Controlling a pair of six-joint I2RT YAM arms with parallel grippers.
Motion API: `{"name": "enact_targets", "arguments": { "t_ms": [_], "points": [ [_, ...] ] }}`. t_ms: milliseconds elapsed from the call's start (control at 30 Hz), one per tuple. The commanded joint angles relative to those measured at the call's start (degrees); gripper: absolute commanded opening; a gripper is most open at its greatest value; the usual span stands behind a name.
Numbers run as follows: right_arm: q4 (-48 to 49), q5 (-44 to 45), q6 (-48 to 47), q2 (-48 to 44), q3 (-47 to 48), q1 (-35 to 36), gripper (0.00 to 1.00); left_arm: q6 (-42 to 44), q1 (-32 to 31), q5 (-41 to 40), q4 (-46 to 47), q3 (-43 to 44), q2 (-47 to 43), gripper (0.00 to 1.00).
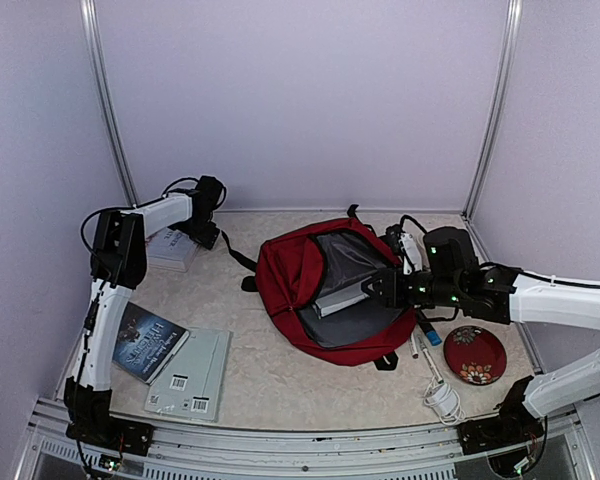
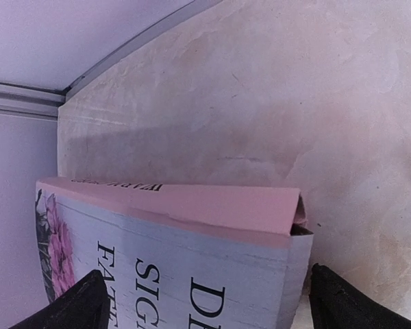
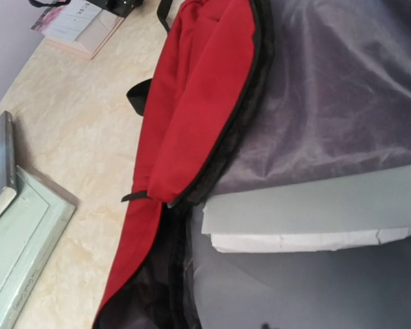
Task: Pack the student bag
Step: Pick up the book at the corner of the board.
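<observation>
I will move my left gripper to the right in the wrist view next and close it on the pink-and-white book's edge on the bag side.
The student bag, dark red with a grey lining, lies open in the middle of the table. A grey book with white page edges lies inside it; it also shows in the right wrist view. My right gripper hovers over the bag's opening by that book; its fingers do not show in its wrist view. My left gripper is at the far left over a pink-and-white book. Its fingers are open, one at each side of the book.
A dark blue book and a pale green book lie at the near left. Right of the bag lie a red plate, a blue marker, a white pen and a coiled white cable. Walls enclose the table.
</observation>
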Motion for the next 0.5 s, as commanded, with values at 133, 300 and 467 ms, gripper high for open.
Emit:
{"name": "enact_targets", "arguments": {
  "t_ms": [133,300,467],
  "points": [
    [1.39,0.6,0.25,-0.72,-1.09,-0.44,0.32,1.41,-0.4,2.77,-1.14,-2.56,1.23,0.86],
    [-0.04,0.77,-0.54,-1.06,-0.52,-0.53,0.32,0.91,-0.28,10.11,2.11,-8.4,-2.04,0.6],
    [-0.21,1.27,-0.49,-2.79,-1.12,-0.55,0.32,0.79,-0.39,11.79,0.2,-8.4,-1.12,0.23]
  ]
}}
